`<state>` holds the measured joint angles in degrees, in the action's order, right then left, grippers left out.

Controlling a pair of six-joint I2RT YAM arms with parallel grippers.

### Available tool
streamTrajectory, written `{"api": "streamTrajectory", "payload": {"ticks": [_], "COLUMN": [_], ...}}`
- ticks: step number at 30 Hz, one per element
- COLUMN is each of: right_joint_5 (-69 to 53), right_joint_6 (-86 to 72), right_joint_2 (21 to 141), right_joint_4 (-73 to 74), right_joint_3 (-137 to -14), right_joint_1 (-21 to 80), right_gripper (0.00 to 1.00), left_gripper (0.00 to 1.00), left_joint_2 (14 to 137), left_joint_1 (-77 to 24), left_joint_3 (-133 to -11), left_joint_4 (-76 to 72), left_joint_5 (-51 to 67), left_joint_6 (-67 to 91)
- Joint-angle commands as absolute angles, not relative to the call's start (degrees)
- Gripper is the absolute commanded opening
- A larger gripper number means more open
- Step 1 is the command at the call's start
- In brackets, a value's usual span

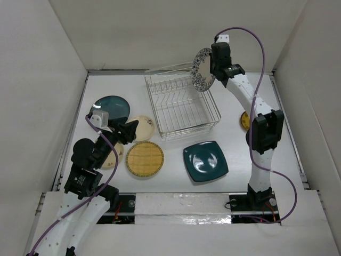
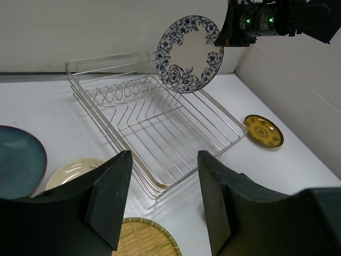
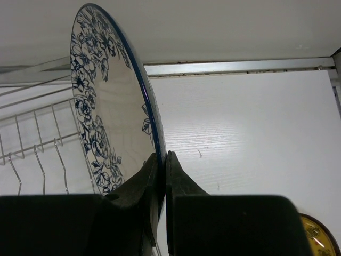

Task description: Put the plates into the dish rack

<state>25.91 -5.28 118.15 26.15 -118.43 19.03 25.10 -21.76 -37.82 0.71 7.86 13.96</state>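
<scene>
I should lower my right gripper to the left in the top view, toward the rack's empty far slots below it, and release the plate's rim.
My right gripper (image 1: 214, 66) (image 3: 162, 157) is shut on the rim of the blue-and-white patterned plate (image 1: 202, 70) (image 2: 189, 53) (image 3: 104, 106). It holds the plate upright, on edge, in the air above the far right corner of the silver wire dish rack (image 1: 181, 109) (image 2: 160, 130) (image 3: 32, 154). No plates stand in the rack. My left gripper (image 1: 133, 130) (image 2: 162, 157) is open and empty, high over the table left of the rack's near corner.
On the table lie a round dark teal plate (image 1: 113, 106) (image 2: 16, 160), a cream plate (image 1: 143, 127) (image 2: 72, 172), a second cream plate (image 1: 113, 156) partly under my left arm, a woven tan plate (image 1: 145, 158) (image 2: 144, 237), a square teal plate (image 1: 205, 161) and a small yellow-brown plate (image 1: 244, 121) (image 2: 264, 130) (image 3: 319, 237).
</scene>
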Motion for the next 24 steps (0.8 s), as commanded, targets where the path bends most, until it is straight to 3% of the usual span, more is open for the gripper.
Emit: {"api": "streamTrajectory", "payload": {"ticks": [1, 11, 20, 21, 24], "right_joint_5": [32.6, 37.7, 35.0, 32.8, 25.6], "right_joint_6": [-1.3, 3.5, 0.7, -0.5, -6.4], "right_joint_2": [115.7, 122.6, 122.6, 121.3, 117.8], "right_joint_4": [16.1, 16.0, 17.7, 18.2, 19.3], "right_joint_3": [-121.7, -120.1, -119.9, -119.7, -118.5], "right_joint_1": [21.1, 27.5, 28.0, 27.5, 24.9], "right_gripper": [0.0, 0.0, 0.47, 0.55, 0.68], "left_gripper": [0.49, 0.49, 0.49, 0.49, 0.49], "left_joint_2": [25.4, 25.8, 26.4, 26.5, 26.5], "left_joint_1": [-22.1, -22.1, -22.1, -22.1, -22.1], "left_joint_3": [-37.1, -37.0, -37.1, -37.1, -37.1], "left_joint_4": [-2.0, -2.0, -1.9, -1.9, -1.9], "left_joint_5": [7.9, 7.8, 7.6, 7.6, 7.6], "left_joint_6": [13.4, 13.4, 13.4, 13.4, 13.4]}}
